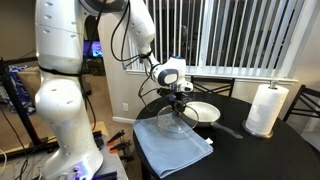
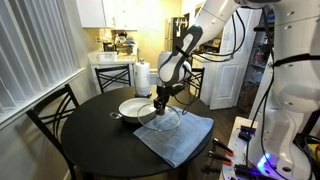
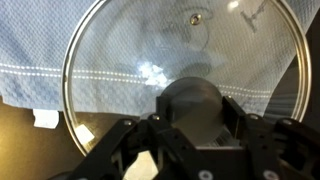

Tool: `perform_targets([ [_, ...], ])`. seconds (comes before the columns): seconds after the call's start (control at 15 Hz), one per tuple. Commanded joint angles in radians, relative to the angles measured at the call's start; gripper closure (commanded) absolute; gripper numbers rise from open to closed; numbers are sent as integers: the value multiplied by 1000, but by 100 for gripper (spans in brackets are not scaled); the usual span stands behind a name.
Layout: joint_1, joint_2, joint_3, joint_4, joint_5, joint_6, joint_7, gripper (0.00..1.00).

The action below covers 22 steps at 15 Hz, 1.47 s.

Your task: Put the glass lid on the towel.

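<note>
My gripper is in front of and above the towel's middle (image 1: 170, 143), and the lid's rim hangs over the towel's edge. Next, it will move back and down to release there.
The glass lid (image 3: 130, 60), round with a metal rim and a dark centre knob, fills the wrist view. My gripper (image 3: 195, 112) is shut on the knob, one finger on each side. Below the lid lies the light blue-grey towel (image 3: 40, 40), seen through the glass. In both exterior views the gripper (image 1: 178, 100) (image 2: 160, 103) holds the lid (image 1: 172, 122) (image 2: 163, 118) low over the far part of the towel (image 1: 172, 148) (image 2: 178, 138). The lid does not touch the cloth.
A pale shallow pan (image 1: 205, 112) (image 2: 135, 107) sits just beyond the towel on the round dark table (image 1: 250, 155) (image 2: 95, 130). A white paper towel roll (image 1: 265, 108) (image 2: 142, 77) stands at the table's edge. Chairs surround the table.
</note>
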Motion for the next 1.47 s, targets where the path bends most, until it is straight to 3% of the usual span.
perform_targets([
  [0.0, 8, -176, 28, -257, 17, 134, -31, 67],
  [0.33, 25, -240, 53, -440, 39, 242, -23, 67],
  [0.4, 29, -182, 45, -368, 16, 221, -9, 67],
  [0.87, 49, -171, 18, -357, -53, 192, 47, 67],
  [1.4, 52, 27, -58, -190, -83, 140, 84, 67],
])
